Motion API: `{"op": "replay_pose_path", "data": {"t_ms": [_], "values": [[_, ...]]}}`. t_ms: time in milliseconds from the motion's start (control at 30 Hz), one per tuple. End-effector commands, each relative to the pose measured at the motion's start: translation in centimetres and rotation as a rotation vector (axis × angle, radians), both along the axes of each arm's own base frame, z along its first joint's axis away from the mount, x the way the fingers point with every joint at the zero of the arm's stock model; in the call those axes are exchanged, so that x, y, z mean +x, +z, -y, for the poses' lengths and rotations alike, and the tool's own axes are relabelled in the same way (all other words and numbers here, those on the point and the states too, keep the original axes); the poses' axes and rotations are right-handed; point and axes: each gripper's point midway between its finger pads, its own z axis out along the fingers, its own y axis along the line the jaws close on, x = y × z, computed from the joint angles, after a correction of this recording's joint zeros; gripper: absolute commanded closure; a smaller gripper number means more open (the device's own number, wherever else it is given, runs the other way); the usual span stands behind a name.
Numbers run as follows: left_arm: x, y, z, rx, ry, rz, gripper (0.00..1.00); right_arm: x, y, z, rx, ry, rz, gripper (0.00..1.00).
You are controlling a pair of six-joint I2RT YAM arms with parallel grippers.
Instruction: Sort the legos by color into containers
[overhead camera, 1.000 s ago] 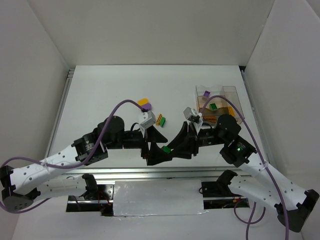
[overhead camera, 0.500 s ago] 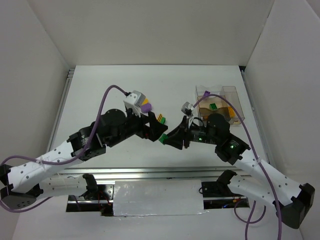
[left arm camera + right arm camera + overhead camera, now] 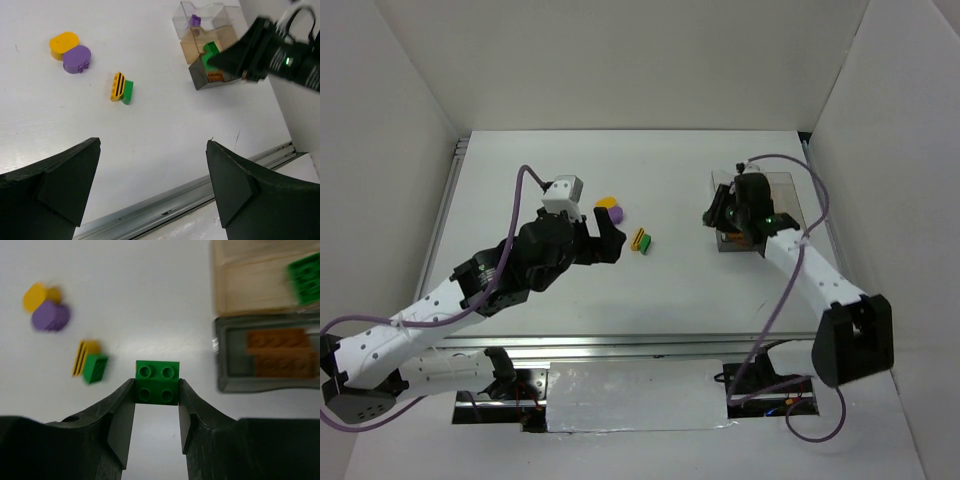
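Observation:
My right gripper should next swing over the container [image 3: 782,190], turning, and lower toward its tan middle section, which holds a green lego.
My right gripper [image 3: 156,390] is shut on a green lego [image 3: 157,382] and holds it above the table just left of the clear divided container [image 3: 782,190]. The left wrist view shows that green lego [image 3: 210,52] at the container's [image 3: 200,15] near-left side. Inside the container lie a green lego [image 3: 305,272], an orange-brown lego [image 3: 280,360] and a purple lego [image 3: 194,20]. My left gripper [image 3: 152,145] is open and empty, high above the table just left of its middle. Loose yellow [image 3: 64,41], purple [image 3: 77,58], striped yellow [image 3: 118,86] and green [image 3: 128,92] legos lie ahead of it.
The metal rail of the table's front edge [image 3: 165,212] runs under my left gripper. White walls enclose the table on the left, back and right. The right arm [image 3: 800,265] stretches along the table's right side.
Both grippers have left the front middle, where they were close together. The right one carried the green lego right and back to the container. The left one moved back and left toward the loose legos.

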Motion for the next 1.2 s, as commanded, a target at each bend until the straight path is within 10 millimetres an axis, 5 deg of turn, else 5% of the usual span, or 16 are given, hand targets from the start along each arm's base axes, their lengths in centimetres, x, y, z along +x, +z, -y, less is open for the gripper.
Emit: {"op": "replay_pose_path", "data": {"t_ms": [0,33,200,433,567,867,967,1167], "values": [[-0.2,-1.3,0.0,0.05,-0.028,-0.019,0.01,3.8,-0.1,6.8,-0.164,-0.295,-0.059,1.0],[-0.2,-2.2,0.1,0.073,-0.031,-0.037,0.01,4.9,1.0,7.6,-0.174,-0.337,-0.042,1.0],[-0.1,-4.6,-0.3,0.14,-0.03,-0.08,0.01,7.7,-0.1,11.9,-0.256,-0.481,-0.083,1.0],[0.5,-6.1,-1.4,0.173,0.015,-0.108,0.0,9.8,-2.4,14.2,-0.304,-0.517,-0.149,0.92],[0.8,-6.9,-1.8,0.179,0.032,-0.135,0.0,10.6,-4.2,14.3,-0.308,-0.509,-0.19,0.84],[2.1,-8.4,-1.8,0.175,0.033,-0.183,0.01,12.7,-4.4,13.5,-0.267,-0.473,-0.178,0.69],[2.4,-9.1,-1.5,0.183,0.02,-0.198,0.0,12.8,-4.5,13.4,-0.261,-0.473,-0.184,0.45],[3.5,-10.2,-0.8,0.205,0.022,-0.228,0.01,12.2,-4.4,13.2,-0.25,-0.471,-0.183,0.31]]}}
